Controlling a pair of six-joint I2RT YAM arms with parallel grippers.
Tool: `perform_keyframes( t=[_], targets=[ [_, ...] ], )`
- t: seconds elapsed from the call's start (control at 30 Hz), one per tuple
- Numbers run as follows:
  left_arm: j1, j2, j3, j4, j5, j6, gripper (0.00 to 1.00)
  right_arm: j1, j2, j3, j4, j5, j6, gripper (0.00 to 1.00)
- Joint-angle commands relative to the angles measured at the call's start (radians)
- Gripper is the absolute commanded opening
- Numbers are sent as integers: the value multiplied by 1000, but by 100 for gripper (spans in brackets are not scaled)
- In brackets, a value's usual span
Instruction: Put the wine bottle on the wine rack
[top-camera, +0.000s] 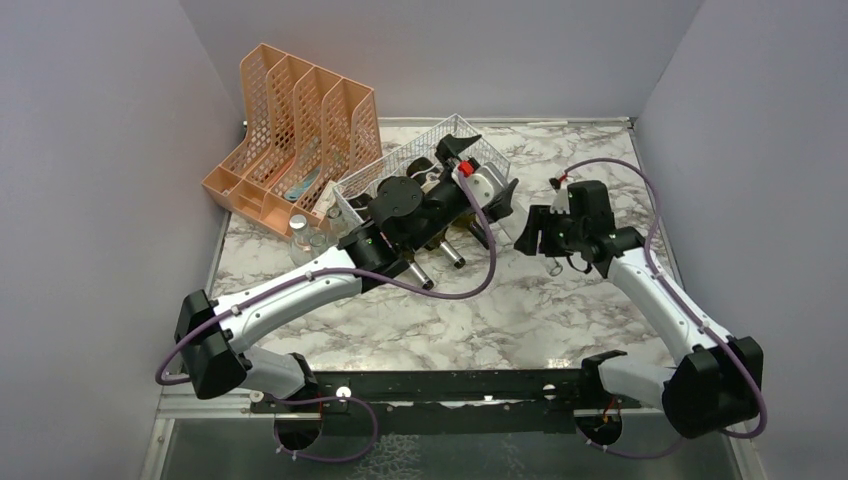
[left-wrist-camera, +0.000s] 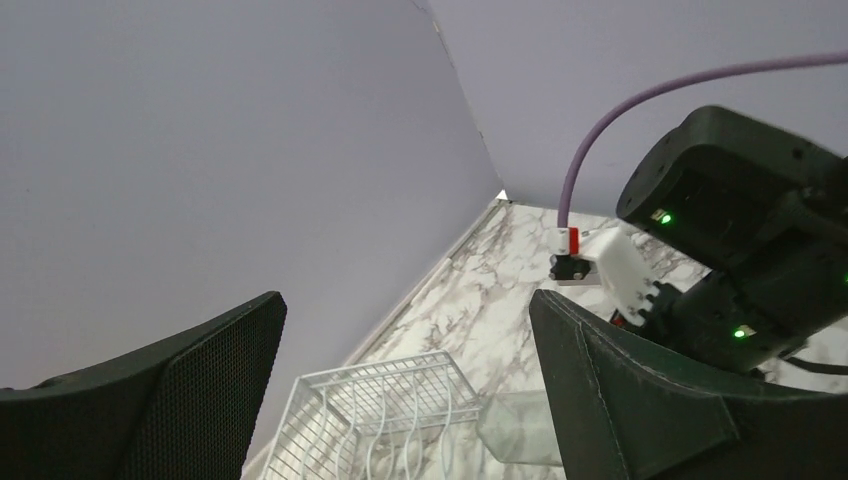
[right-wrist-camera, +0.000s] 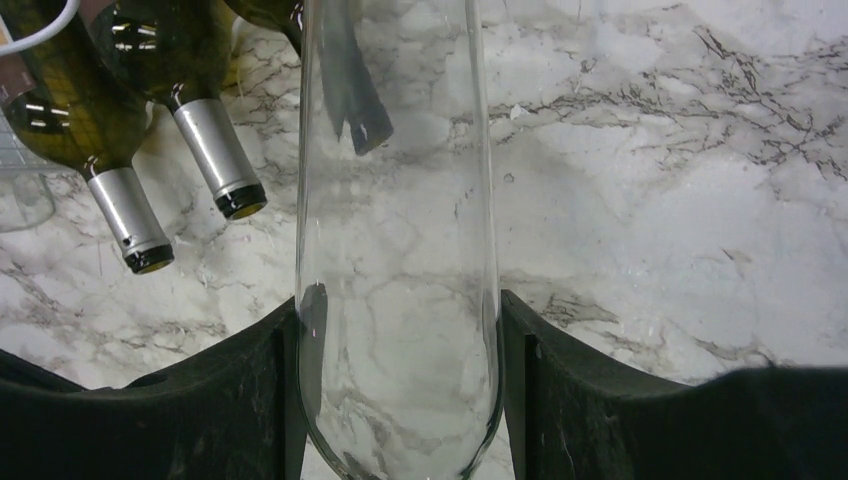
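My right gripper pushes the bottle base-first into the rack's empty end next, outward and to its left in the top view, and releases it.
My right gripper is shut on a clear glass wine bottle, its body squeezed between both black fingers, above the marble table. In the top view the right gripper sits right of the white wire wine rack, and the clear bottle is hard to make out. Two green wine bottles with silver capsules lie with their necks sticking out toward me; the right wrist view shows them at its upper left. My left gripper hangs over the rack, open and empty, the rack's wavy wires below it.
An orange perforated file organizer stands at the back left against the wall. Clear glass jars sit just in front of it. Grey walls close in the table on the left, back and right. The left arm covers most of the rack.
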Motion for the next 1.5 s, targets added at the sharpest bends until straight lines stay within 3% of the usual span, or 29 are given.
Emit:
perform_keyframes(
  t=[0.0,0.3,0.7,1.0,1.27,1.47],
  targets=[
    [1,-79,13,-57,-83,-204,99,-1,59,15,190,-34,10,1],
    [0,-175,24,-311,-162,-350,99,-2,207,15,366,-87,17,1],
    [1,-271,-4,-460,-144,-417,99,-2,408,-10,749,-164,39,1],
    [1,-300,-14,-514,-163,-436,99,0,627,110,901,-234,43,2],
    [1,-312,-20,-527,-170,-435,99,-1,730,168,985,-262,76,22],
    [1,-317,-33,-529,-168,-435,99,-1,804,212,1018,-279,108,28]
  ],
)
